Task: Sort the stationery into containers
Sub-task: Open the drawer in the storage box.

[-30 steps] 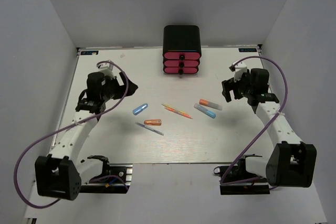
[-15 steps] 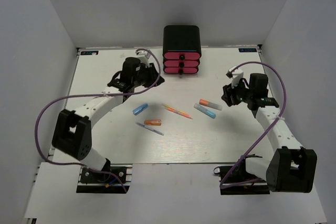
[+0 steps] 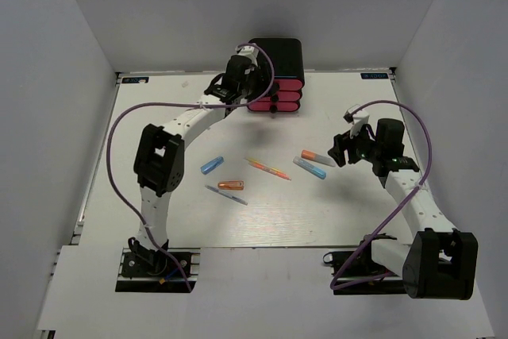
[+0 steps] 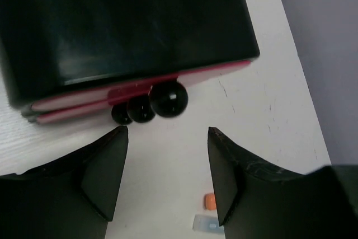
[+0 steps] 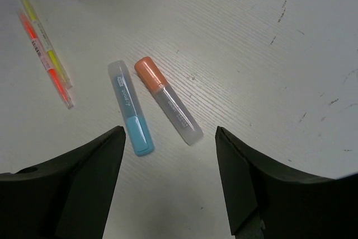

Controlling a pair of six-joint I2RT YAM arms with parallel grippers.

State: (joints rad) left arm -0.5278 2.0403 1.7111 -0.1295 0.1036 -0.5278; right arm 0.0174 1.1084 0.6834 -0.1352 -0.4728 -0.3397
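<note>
The orange-and-white marker's clear body slants below my right gripper, so my right gripper should go down to the left in the top view and turn to put its fingers on both sides of it.
The black cabinet stands at the table's back with three pink drawers shut. My left gripper is open and empty just in front of the black knobs, which sit beyond its fingertips in the left wrist view. My right gripper is open and empty above the table, just right of the orange-and-white marker and light blue marker. The thin orange-pink pen, short blue marker, short orange marker and thin blue-grey pen lie mid-table.
Grey walls close in the white table on the left, right and back. Purple cables loop from both arms. The left arm stretches across the table's back left toward the cabinet.
My left arm has swung from the table's left side across to the front of the drawers. My right gripper has moved a little down and left toward the two markers.
</note>
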